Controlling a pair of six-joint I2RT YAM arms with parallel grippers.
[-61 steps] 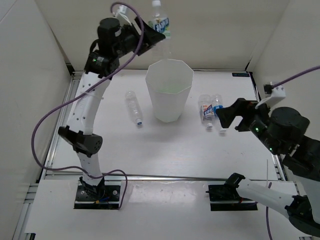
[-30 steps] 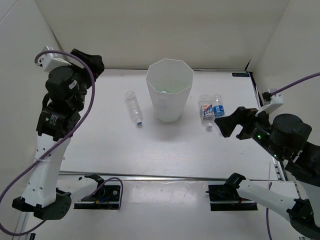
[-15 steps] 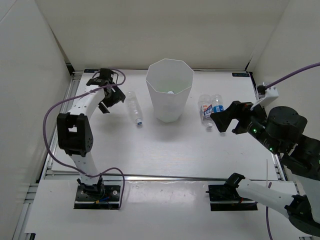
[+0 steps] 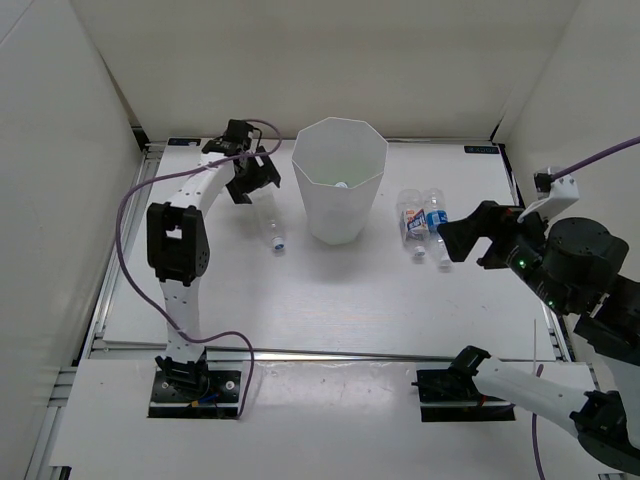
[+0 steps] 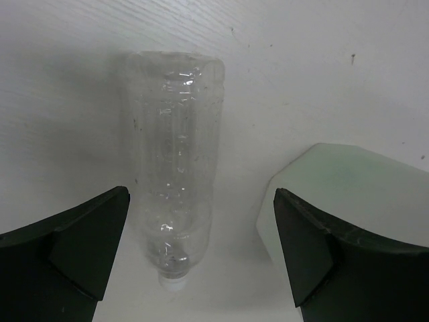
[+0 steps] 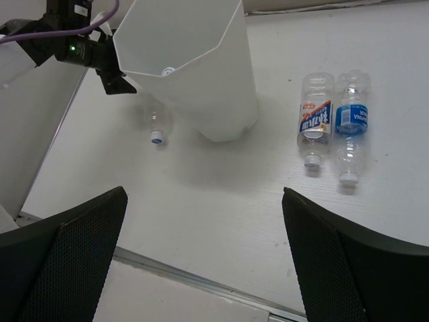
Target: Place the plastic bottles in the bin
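The bottle lies lengthwise between the open fingers of my left gripper, so I should lower that gripper onto the clear bottle's far end (image 4: 263,198) (image 5: 175,90) to close.
The bin (image 4: 340,190) stands upright at the table's middle, with a white-capped bottle (image 4: 342,184) lying inside it. A clear bottle without a label (image 4: 268,218) lies left of the bin, cap toward me. My left gripper (image 4: 254,187) hovers open just above its far end. In the left wrist view the bottle (image 5: 173,194) lies between my open left gripper's (image 5: 201,268) fingers, with the bin's base (image 5: 335,194) to the right. Two labelled bottles (image 4: 412,225) (image 4: 435,218) lie side by side right of the bin. My right gripper (image 4: 462,238) is open and empty, raised near them.
White walls close in the table on the left, back and right. In the right wrist view the bin (image 6: 194,67) stands centre-left, and the two labelled bottles (image 6: 315,124) (image 6: 350,127) lie to its right. A metal rail (image 4: 330,355) runs along the table's near edge.
My left arm held a labelled bottle high over the bin, and the bottle now lies inside. The arm swung left, then came down over the unlabelled bottle. My right gripper barely moved.
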